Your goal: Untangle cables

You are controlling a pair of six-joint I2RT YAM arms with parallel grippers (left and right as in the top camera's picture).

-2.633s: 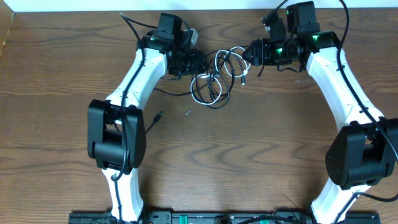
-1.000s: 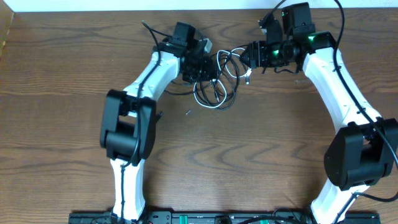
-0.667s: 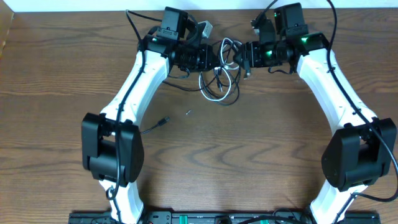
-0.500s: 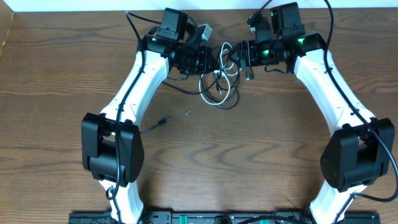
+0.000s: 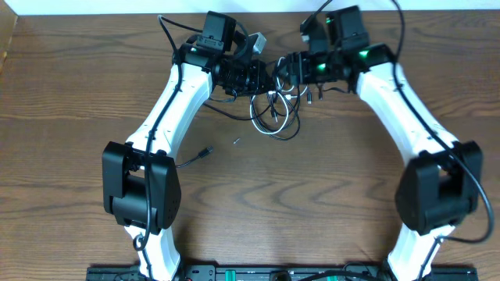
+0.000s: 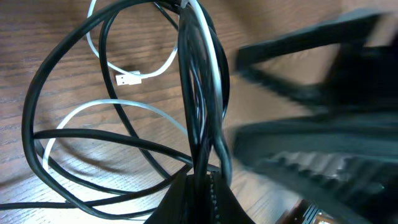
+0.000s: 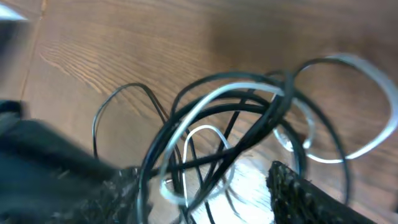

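I will pull my left gripper to the left in the overhead view next, toward the bare wood, to spread the bunched loops. The strands will slip out of its shut fingers before I open them.
The cables [image 5: 273, 105] form one tangle of black loops and a white cord at the far middle of the table. My left gripper [image 5: 264, 76] is shut on a bundle of black strands at the tangle's top edge; in the left wrist view the strands [image 6: 198, 106] rise straight out of the closed left gripper [image 6: 199, 202]. A white plug [image 6: 129, 79] lies on the wood inside the loops. My right gripper [image 5: 291, 70] faces the left one from the right. Seen from the right wrist, the right gripper [image 7: 211, 199] is open, and black and white loops [image 7: 217, 118] run between its fingers [image 7: 298, 190].
A loose black plug end [image 5: 205, 151] lies on the wood beside the left arm, and a tiny dark bit [image 5: 236, 141] sits just below the tangle. The table's far edge [image 5: 266, 11] and a white wall run close behind both grippers.
My right gripper has slid left into the tangle, closing on the left gripper. The left arm has risen and shifted a little, its gripper closing on the strands.
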